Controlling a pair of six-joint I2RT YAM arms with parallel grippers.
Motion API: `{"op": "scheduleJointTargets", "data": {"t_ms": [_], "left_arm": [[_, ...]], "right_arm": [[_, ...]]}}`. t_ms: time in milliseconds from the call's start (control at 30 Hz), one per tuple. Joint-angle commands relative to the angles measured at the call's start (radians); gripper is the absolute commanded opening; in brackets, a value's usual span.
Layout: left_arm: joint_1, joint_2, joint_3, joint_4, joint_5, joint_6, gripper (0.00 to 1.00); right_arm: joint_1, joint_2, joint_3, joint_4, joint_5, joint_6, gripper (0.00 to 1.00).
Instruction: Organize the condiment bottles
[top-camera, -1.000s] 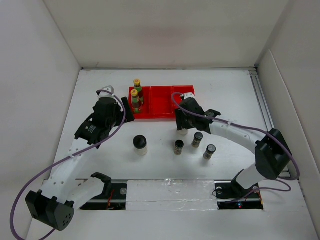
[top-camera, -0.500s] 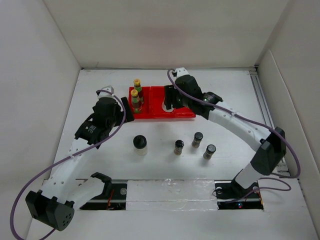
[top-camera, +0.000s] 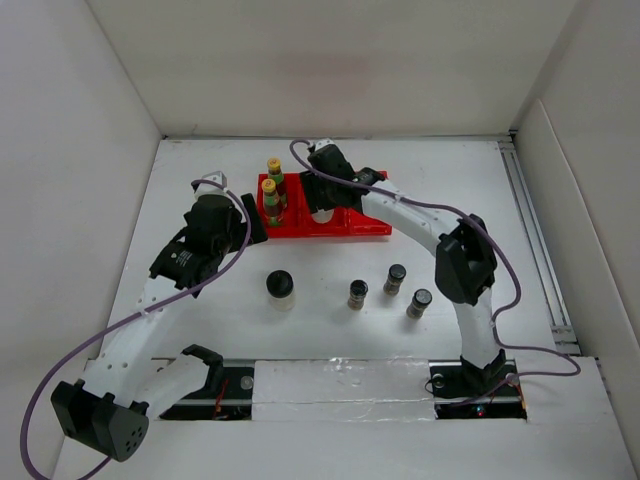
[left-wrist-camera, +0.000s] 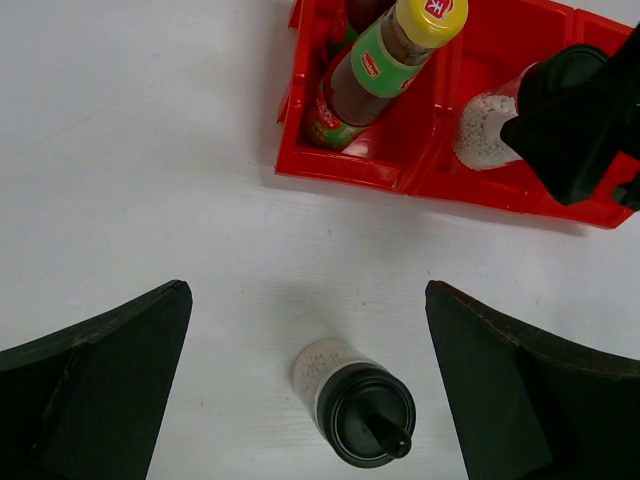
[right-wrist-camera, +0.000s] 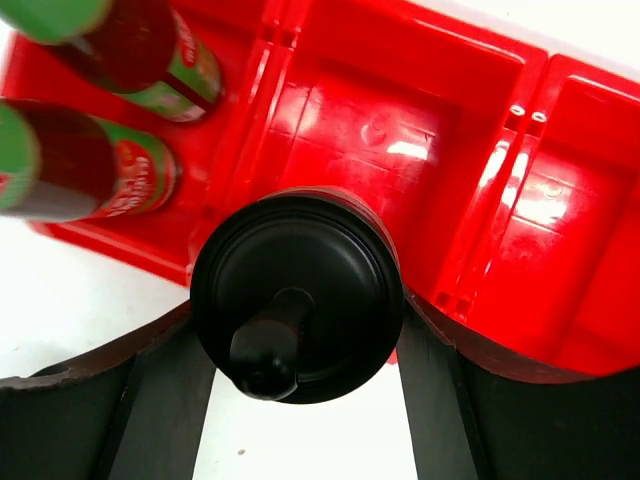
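I will next move my right gripper outward from the tray's near edge and down to release the white jar on the bottom of the tray's middle section, because that spot is empty.
My right gripper (top-camera: 322, 196) is shut on a squat white jar with a black lid (right-wrist-camera: 297, 300) and holds it over the middle compartment of the red tray (top-camera: 368, 216). Two tall yellow-capped bottles (top-camera: 271, 184) stand in the tray's left compartment and show in the right wrist view (right-wrist-camera: 120, 170). My left gripper (top-camera: 252, 222) is open and empty, left of the tray. The second white jar (top-camera: 281, 289) stands on the table, below the left gripper (left-wrist-camera: 305, 300) in its wrist view (left-wrist-camera: 355, 395). Three small dark-capped shakers (top-camera: 358, 293) (top-camera: 395, 278) (top-camera: 419, 302) stand in front of the tray.
The tray's right compartment (right-wrist-camera: 590, 230) holds nothing. White walls enclose the table on the left, back and right. A metal rail (top-camera: 527, 215) runs along the right side.
My right arm has carried the white jar from in front of the tray back and left to the tray's middle compartment. The left arm has not moved.
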Motion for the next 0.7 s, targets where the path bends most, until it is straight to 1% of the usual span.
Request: {"op": "scheduleJointTargets", "data": {"t_ms": [0,267,300,367,467,500,567,633,667], "left_arm": [[-0.001,-0.002,0.01,0.023,0.0,0.006,0.99],[-0.001,0.004,0.007,0.027,0.006,0.013,0.99],[-0.001,0.007,0.007,0.027,0.007,0.013,0.99],[-0.001,0.014,0.007,0.027,0.009,0.015,0.99],[-0.001,0.026,0.01,0.027,0.012,0.017,0.99],[-0.001,0.029,0.01,0.024,0.012,0.017,0.99],[-0.001,0.034,0.012,0.023,0.014,0.018,0.99],[-0.001,0.034,0.01,0.024,0.015,0.018,0.99],[-0.001,0.032,0.012,0.026,0.015,0.018,0.99]], "right_arm": [[-0.021,-0.008,0.098,0.061,0.01,-0.032,0.04],[-0.076,0.116,0.191,0.074,-0.035,-0.044,0.05],[-0.099,0.133,0.202,0.085,-0.055,-0.048,0.06],[-0.099,0.152,0.216,0.085,-0.064,-0.049,0.07],[-0.121,0.184,0.259,0.068,-0.096,-0.051,0.12],[-0.121,0.202,0.27,0.062,-0.102,-0.051,0.19],[-0.121,0.212,0.285,0.061,-0.118,-0.054,0.27],[-0.121,0.21,0.282,0.074,-0.135,-0.054,0.46],[-0.121,0.209,0.276,0.08,-0.135,-0.052,0.49]]}}
